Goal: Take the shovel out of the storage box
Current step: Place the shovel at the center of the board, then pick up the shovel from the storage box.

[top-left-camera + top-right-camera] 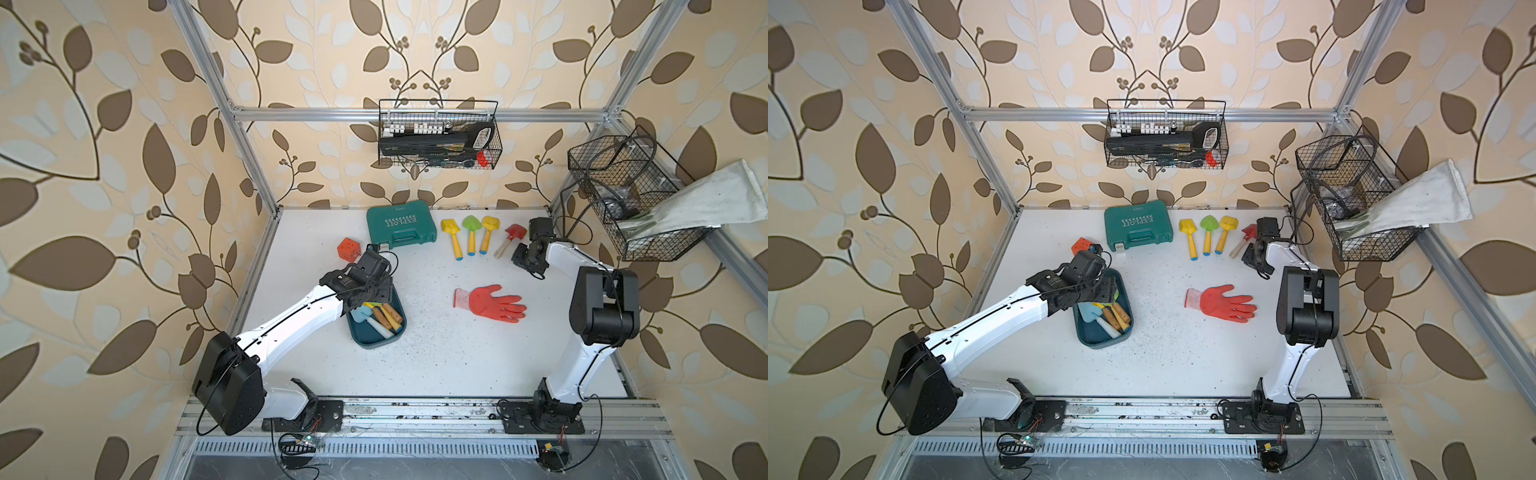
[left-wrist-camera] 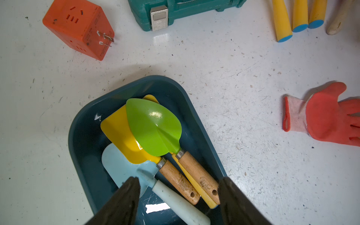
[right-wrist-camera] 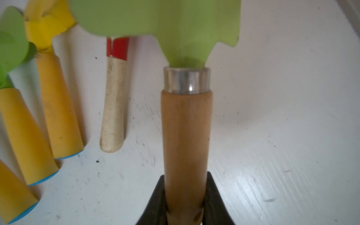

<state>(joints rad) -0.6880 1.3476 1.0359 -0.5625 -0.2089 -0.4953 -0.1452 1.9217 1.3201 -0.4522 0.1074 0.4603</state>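
My right gripper lowers a little next until the green shovel rests on the tabletop (image 3: 225, 120) beside the red shovel, then releases its handle, since that spot is bare.
The dark teal storage box (image 1: 376, 338) (image 1: 1100, 338) (image 2: 81, 124) sits on the white table at front left. Inside lie several shovels: a green-bladed one (image 2: 153, 126) and a yellow-bladed one (image 2: 120, 130) with wooden handles, and a pale blue one (image 2: 120, 167) with a white handle. My left gripper (image 2: 179, 180) (image 1: 374, 297) hangs open just above their handles, holding nothing. At the back right my right gripper (image 3: 186, 194) (image 1: 524, 253) is shut on the wooden handle of another green shovel (image 3: 186, 126), low over the table; the arm hides it in both top views.
Several shovels lie in a row at the back: yellow (image 1: 451, 232), green (image 1: 471, 230), yellow (image 1: 489, 230), red (image 1: 513, 235). A green hard case (image 1: 401, 227), an orange plug cube (image 1: 347, 249) and a red glove (image 1: 494, 303) lie nearby. Wire baskets (image 1: 438, 137) (image 1: 623, 195) hang on the frame.
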